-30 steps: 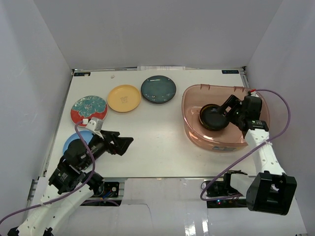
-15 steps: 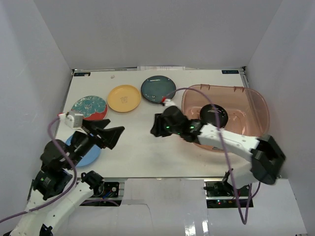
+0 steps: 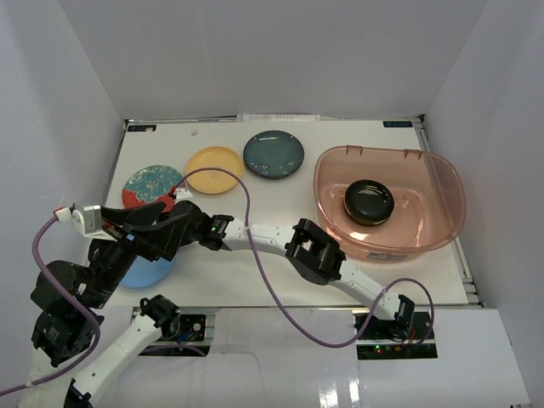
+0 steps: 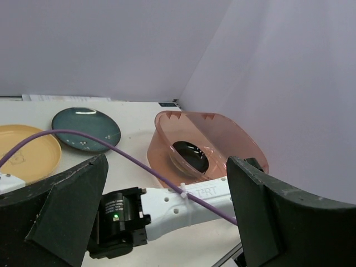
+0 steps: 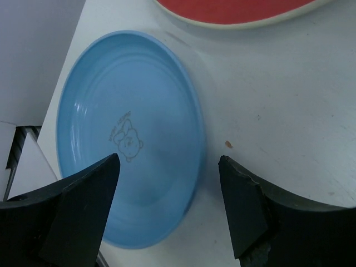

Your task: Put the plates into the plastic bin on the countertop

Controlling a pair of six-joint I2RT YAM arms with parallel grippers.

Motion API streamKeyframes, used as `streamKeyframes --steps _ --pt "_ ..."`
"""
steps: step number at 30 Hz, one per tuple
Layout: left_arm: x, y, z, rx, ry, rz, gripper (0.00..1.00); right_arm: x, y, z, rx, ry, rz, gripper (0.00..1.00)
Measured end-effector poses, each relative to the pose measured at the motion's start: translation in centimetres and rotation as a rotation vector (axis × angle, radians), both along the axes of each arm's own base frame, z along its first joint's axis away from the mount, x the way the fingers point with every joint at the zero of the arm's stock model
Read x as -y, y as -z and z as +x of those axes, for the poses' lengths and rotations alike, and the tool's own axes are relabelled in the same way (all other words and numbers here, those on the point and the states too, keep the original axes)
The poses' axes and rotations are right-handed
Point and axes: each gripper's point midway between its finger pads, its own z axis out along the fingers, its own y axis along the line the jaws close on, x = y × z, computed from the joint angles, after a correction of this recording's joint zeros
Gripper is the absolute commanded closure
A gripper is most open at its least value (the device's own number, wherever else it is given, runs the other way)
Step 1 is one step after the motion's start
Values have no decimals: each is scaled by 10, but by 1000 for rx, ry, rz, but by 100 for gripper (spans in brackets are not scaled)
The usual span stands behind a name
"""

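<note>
My right gripper eases down over the light blue plate's rim (image 3: 174, 261) (image 5: 202, 151) next, toward the right in its wrist view, as the rim sits off-center between the open fingers.
My right arm (image 3: 259, 235) reaches across the countertop (image 3: 272, 204) to the far left. Its gripper (image 5: 168, 161) is open and empty, its jaws standing either side of the right rim of a light blue plate (image 5: 128, 139), which also shows in the top view (image 3: 140, 274). My left gripper (image 3: 174, 219) is open and empty, raised above that spot; its wrist view looks down on the right arm (image 4: 183, 203). A black plate (image 3: 368, 201) lies in the plastic bin (image 3: 425, 183). Red-and-teal (image 3: 151, 184), yellow (image 3: 214, 168) and dark teal (image 3: 274, 155) plates lie on the countertop.
Pale grey walls close in the countertop on three sides. The right arm's purple cable (image 3: 229, 183) loops over the yellow plate and across the left half of the table. In the top view the left gripper covers the right gripper's fingers.
My right arm has left the black plate in the bin and swung across the table to the blue plate at the left. My left arm has risen and drawn back.
</note>
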Motion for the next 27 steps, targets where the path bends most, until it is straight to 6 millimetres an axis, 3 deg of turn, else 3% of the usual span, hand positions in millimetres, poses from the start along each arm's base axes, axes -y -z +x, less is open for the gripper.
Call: streamKeyframes --steps 4,6,7,10,12,14,18,22,24,27 --pt "0 11 -2 -45 3 8 2 -5 28 2 -62 26 -25 25" --pt "-3 15 -4 -61 0 4 2 -10 27 4 -96 35 1 37" --pt "-5 17 -6 -64 -4 1 2 -9 29 4 -122 46 5 52" --pt "-13 20 -13 -71 -16 -16 2 -7 37 3 -179 68 4 85" --pt "-18 23 -16 -76 -29 -25 2 -4 45 3 -208 88 2 92" --pt "-22 26 -18 -87 -44 -30 2 3 48 2 -222 109 15 92" --pt "-32 34 -20 -101 -86 -38 2 40 46 -11 -216 136 -27 92" --pt "-36 45 -14 -125 -124 -32 2 95 43 -27 -155 156 -118 92" --pt "-35 53 -8 -147 -136 -18 2 122 34 -34 -117 168 -142 92" --pt "-30 60 2 -176 -147 3 2 164 3 -39 -41 191 -138 92"
